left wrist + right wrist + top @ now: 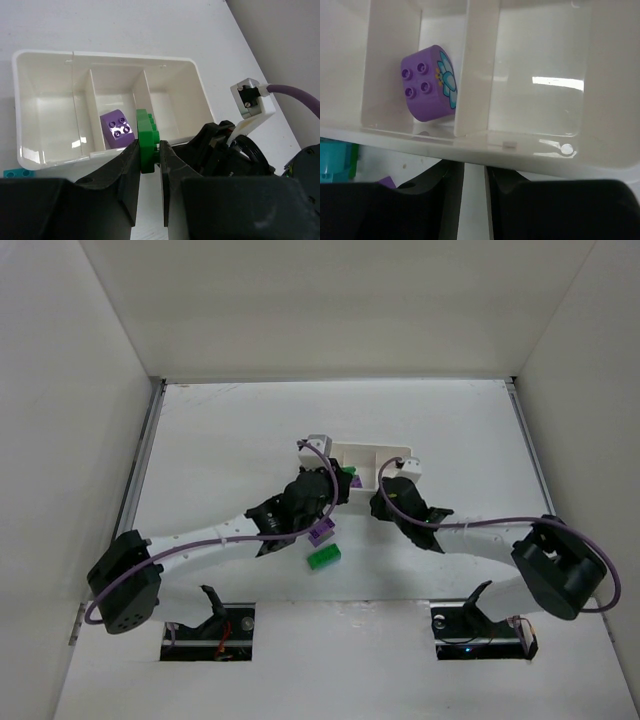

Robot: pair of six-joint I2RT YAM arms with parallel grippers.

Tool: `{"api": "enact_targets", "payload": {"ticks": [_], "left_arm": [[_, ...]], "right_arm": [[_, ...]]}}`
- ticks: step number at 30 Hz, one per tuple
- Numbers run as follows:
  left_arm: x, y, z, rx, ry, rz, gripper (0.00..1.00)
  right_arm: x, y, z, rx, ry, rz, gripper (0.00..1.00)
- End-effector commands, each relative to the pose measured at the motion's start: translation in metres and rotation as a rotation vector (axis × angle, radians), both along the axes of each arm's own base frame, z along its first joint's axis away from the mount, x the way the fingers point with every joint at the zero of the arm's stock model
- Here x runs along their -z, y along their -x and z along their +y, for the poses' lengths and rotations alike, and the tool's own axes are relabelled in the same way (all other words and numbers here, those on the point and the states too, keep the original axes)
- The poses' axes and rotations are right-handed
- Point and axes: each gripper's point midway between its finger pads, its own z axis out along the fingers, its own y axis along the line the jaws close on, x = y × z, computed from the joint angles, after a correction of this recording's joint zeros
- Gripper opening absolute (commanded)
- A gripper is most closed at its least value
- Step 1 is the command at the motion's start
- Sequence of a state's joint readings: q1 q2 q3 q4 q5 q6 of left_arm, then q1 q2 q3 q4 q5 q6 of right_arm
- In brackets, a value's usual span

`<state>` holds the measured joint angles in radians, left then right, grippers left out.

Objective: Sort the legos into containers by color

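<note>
Next, my left gripper moves across to the right in the top view, over the tray's empty end section, and releases the green brick apart from the purple brick.
The white tray (50,57) has three compartments. A purple brick (118,129) lies in the middle one and shows in the right wrist view (427,90) with a flower print. My left gripper (149,152) is shut on a green brick (146,135) at the tray's near wall, between the middle and right compartments. In the top view it (340,486) is at the tray's (372,448) near left side. My right gripper (474,167) is just outside the tray's near wall; its jaws stand a narrow gap apart with nothing between them, and the tips are hidden under the rim.
On the table near the tray lie a green brick (323,558) and a purple brick (320,533). A cyan brick (17,173) lies by the tray's left corner, also in the right wrist view (334,161). The right arm's wrist (250,100) is close beside my left gripper.
</note>
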<state>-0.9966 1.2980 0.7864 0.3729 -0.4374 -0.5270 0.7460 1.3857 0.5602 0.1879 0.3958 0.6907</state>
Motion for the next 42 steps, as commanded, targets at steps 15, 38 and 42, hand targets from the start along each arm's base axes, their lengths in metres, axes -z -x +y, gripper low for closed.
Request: {"api": "enact_targets", "payload": {"ticks": [15,38,42], "left_arm": [[-0.037,-0.019,0.041,-0.095,0.057,-0.084,0.11],[-0.015,-0.074,-0.066,0.052,-0.007,-0.018,0.14],[-0.001,-0.084,-0.086,0.07,-0.033,0.005,0.14]], "right_arm": [[-0.069,-0.041,0.062,-0.051,-0.152,-0.189,0.59],[-0.099,-0.027,-0.129,0.482,-0.273,-0.384,0.55],[-0.096,-0.028,-0.121,0.452,-0.282,-0.366,0.55]]}}
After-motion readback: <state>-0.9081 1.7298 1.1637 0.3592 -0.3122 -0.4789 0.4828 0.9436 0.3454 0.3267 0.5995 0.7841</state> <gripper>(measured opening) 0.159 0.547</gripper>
